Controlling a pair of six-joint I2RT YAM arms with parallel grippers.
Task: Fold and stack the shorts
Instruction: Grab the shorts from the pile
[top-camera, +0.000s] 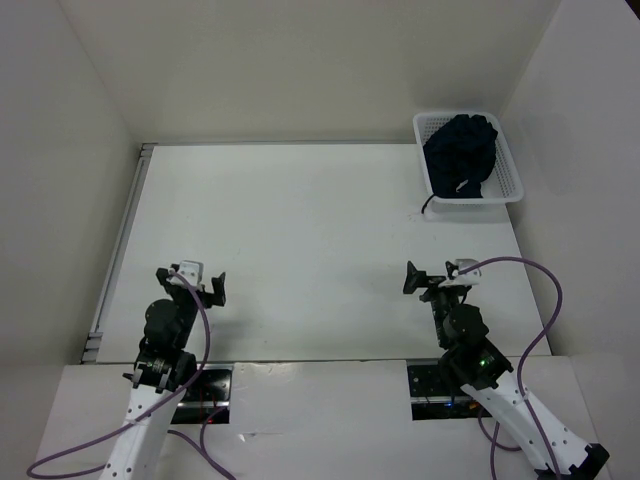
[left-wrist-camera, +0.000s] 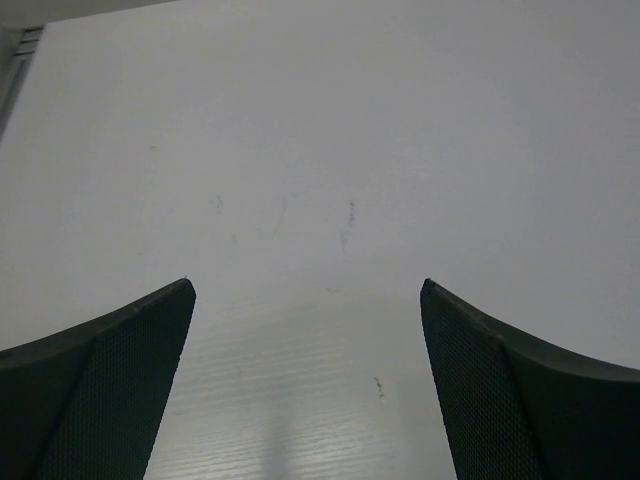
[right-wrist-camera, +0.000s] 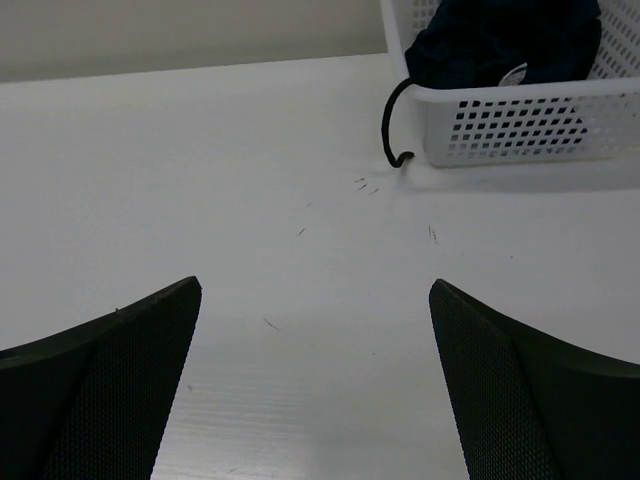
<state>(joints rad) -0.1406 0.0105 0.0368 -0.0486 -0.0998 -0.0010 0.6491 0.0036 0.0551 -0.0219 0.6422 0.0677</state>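
My right gripper moves outward over the basket's near rim next and down onto the shorts' dark folds to close, since the shorts lie bunched inside the basket.
The dark navy shorts lie bunched up inside the white mesh basket at the table's far right. In the right wrist view the shorts fill the basket, and a black drawstring hangs over its rim onto the table. My left gripper is open and empty, low over the near left of the table; its wrist view shows only bare table between the fingers. My right gripper is open and empty at the near right, well short of the basket, as its wrist view shows.
The white table is enclosed by white walls on the left, back and right. A metal rail runs along the table's left edge. Purple cables loop from both arms near their bases.
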